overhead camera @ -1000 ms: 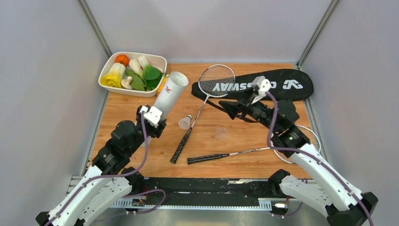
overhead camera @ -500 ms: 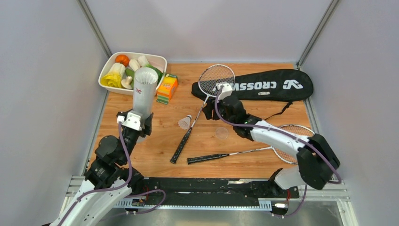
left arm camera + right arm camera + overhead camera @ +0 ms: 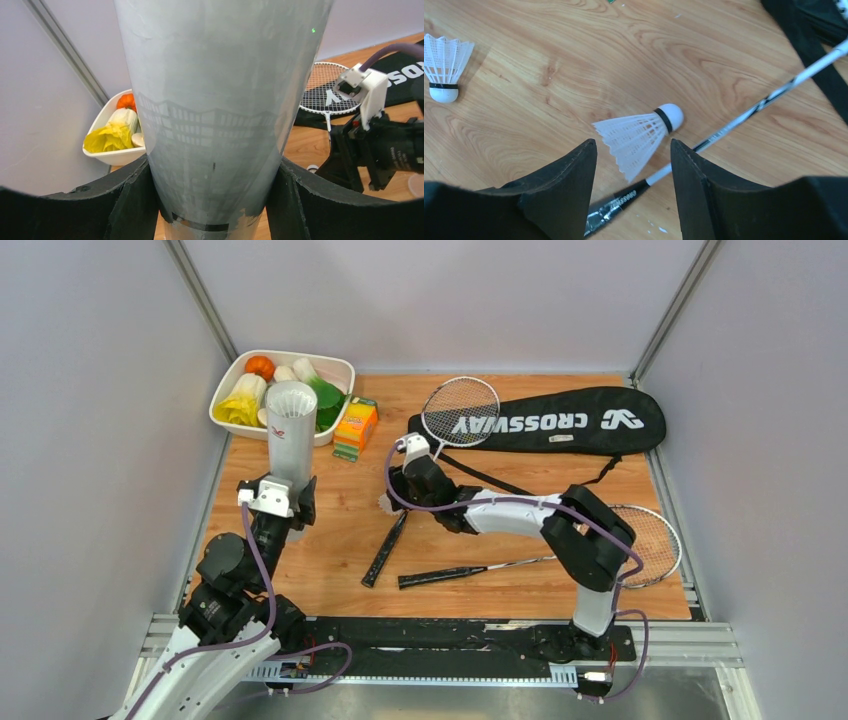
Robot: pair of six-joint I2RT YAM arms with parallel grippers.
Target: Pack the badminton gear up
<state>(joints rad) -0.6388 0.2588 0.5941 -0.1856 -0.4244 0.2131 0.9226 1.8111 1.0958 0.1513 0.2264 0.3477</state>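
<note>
Next, my right gripper lowers its open fingers around the skirt of the shuttlecock lying on its side, since the skirt already lines up between both fingers.
My left gripper is shut on the long white tube and holds it upright with the open mouth up; the tube fills the left wrist view between my fingers. My right gripper is open, low over a white shuttlecock lying on its side; in the right wrist view the shuttlecock lies between my fingertips. A second shuttlecock lies on its side further off. One racket lies beside the gripper, its shaft close by. The other racket lies near the front. The black CROSSWAY bag lies at the back right.
A white dish of toy vegetables stands at the back left, just behind the tube. A small orange-and-green box sits beside it. The bag's strap trails toward the right arm. Grey walls close in both sides.
My right arm has swung left from the bag, down over the lying shuttlecock. My left arm has drawn the tube left and stood it upright.
</note>
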